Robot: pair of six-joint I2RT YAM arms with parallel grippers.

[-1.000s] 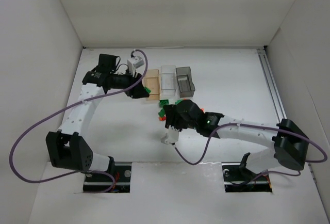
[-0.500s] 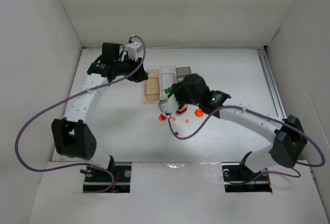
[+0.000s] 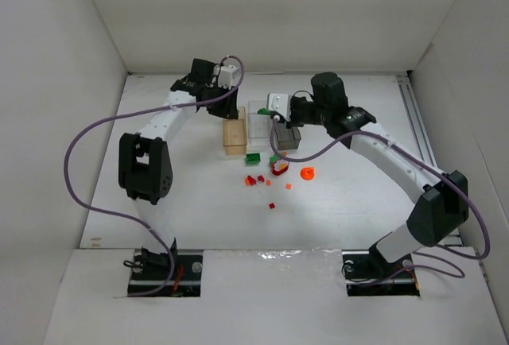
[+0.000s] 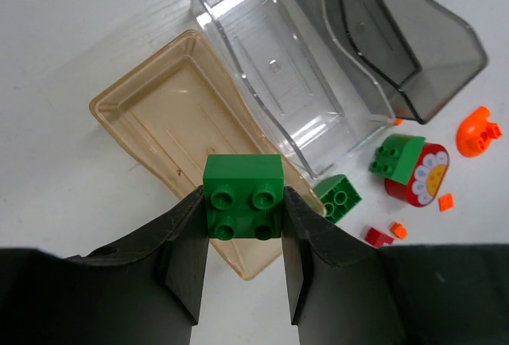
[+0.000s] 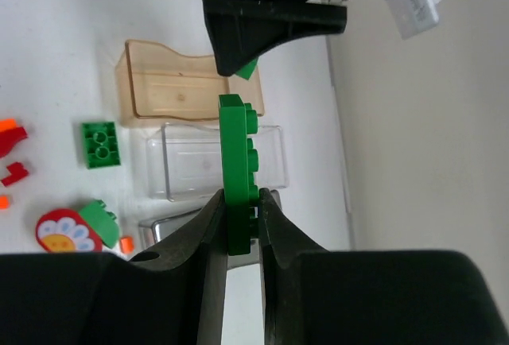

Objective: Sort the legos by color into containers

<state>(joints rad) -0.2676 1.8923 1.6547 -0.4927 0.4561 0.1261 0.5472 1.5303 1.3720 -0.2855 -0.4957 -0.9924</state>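
The thin green plate in the robot's right gripper should next go across the clear bin and down into the tan-orange bin [image 3: 234,137], since a green brick [image 4: 242,195] hangs over that bin.
My left gripper [image 4: 242,202] is shut on a green 2x2 brick [image 4: 242,195] and holds it above the near end of the tan-orange bin [image 4: 151,110]. My right gripper [image 5: 241,202] is shut on a thin green plate [image 5: 235,162], held on edge above the clear bin [image 5: 191,162] and the smoky grey bin [image 5: 167,230]. In the top view the left gripper [image 3: 227,110] hangs over the tan-orange bin [image 3: 234,137], and the right gripper [image 3: 280,120] is over the clear bin [image 3: 258,121] and grey bin [image 3: 288,136].
Loose pieces lie in front of the bins: a green brick [image 3: 252,156], a red flower-printed piece with a green brick on it [image 3: 278,165], a round orange piece [image 3: 308,173], small red pieces [image 3: 254,179] and tiny orange bits [image 3: 288,187]. White walls enclose the table.
Both arms have swung toward the far side. The right gripper rose from the loose pile to the bins with the green plate. The left gripper moved right over the tan-orange bin.
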